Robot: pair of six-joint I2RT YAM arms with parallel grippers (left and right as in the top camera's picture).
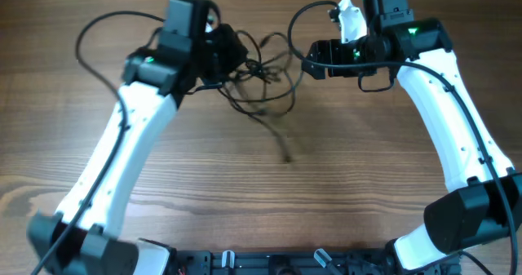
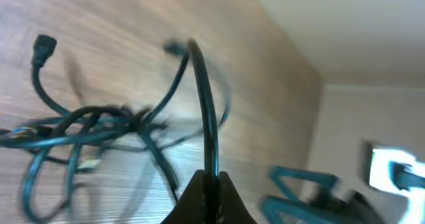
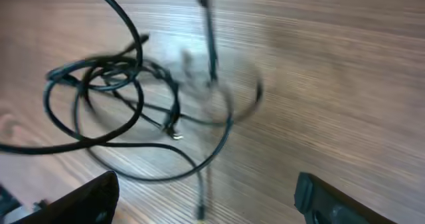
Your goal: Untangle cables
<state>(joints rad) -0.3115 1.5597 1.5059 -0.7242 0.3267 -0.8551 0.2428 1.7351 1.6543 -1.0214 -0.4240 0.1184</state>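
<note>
To the left in the overhead view, then returning over the tangle (image 1: pixel 261 68) (image 2: pixel 93 121), I will move my left gripper, because its cable runs into tangled loops, and release it there.
A tangle of thin black cables (image 1: pixel 263 77) lies on the wooden table at the back centre, with one loose end trailing toward the front (image 1: pixel 285 154). My left gripper (image 1: pixel 233 56) is at the tangle's left side and is shut on one cable (image 2: pixel 206 117), which rises straight from the jaws (image 2: pixel 211 181). The rest of the tangle (image 2: pixel 93 121) hangs and lies to its right. My right gripper (image 1: pixel 314 60) is open and empty just right of the tangle. In the right wrist view the looped cables (image 3: pixel 126 91) lie ahead of the open fingers (image 3: pixel 206 197).
Thicker black wires loop from both arms, one far left (image 1: pixel 90 42) and one at the right arm (image 1: pixel 379 79). The wooden table (image 1: pixel 326 185) stretches toward the front. The arm bases stand at the front edge (image 1: pixel 269 263).
</note>
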